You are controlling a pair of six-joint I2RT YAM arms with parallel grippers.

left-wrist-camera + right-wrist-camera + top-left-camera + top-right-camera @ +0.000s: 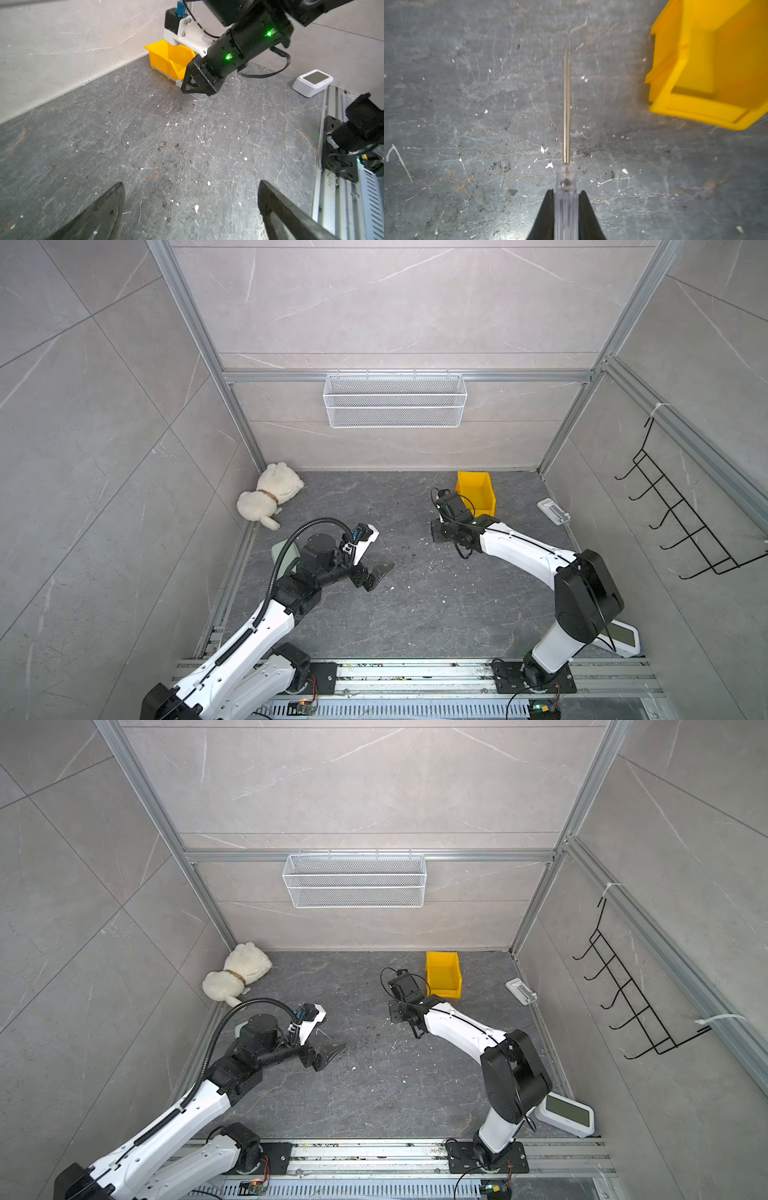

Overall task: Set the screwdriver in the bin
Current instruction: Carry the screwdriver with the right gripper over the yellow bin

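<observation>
The robot's right gripper should next move outward over the open inside of the yellow bin and let go of the screwdriver's handle there, since the bin is outward of the fingers, beside the screwdriver's stem.
My right gripper (566,192) is shut on the clear handle of the screwdriver (566,108). Its thin grey shaft sticks out ahead of the fingers, over the dark floor. The yellow bin (668,62) stands off to one side of the shaft, apart from it, with nothing showing inside. In both top views the right gripper (440,533) (397,1013) hangs just in front of and left of the bin (473,475) (442,957). The left wrist view shows the screwdriver (166,75) running past the bin's (164,60) low front. My left gripper (191,182) (376,576) is open and holds nothing, low over the floor at the left.
A white plush dog (270,495) lies in the back left corner. A white mesh basket (395,400) hangs on the back wall. A small white device (552,511) and a white display unit (623,635) sit along the right wall. A bent white mark (396,158) lies on the floor.
</observation>
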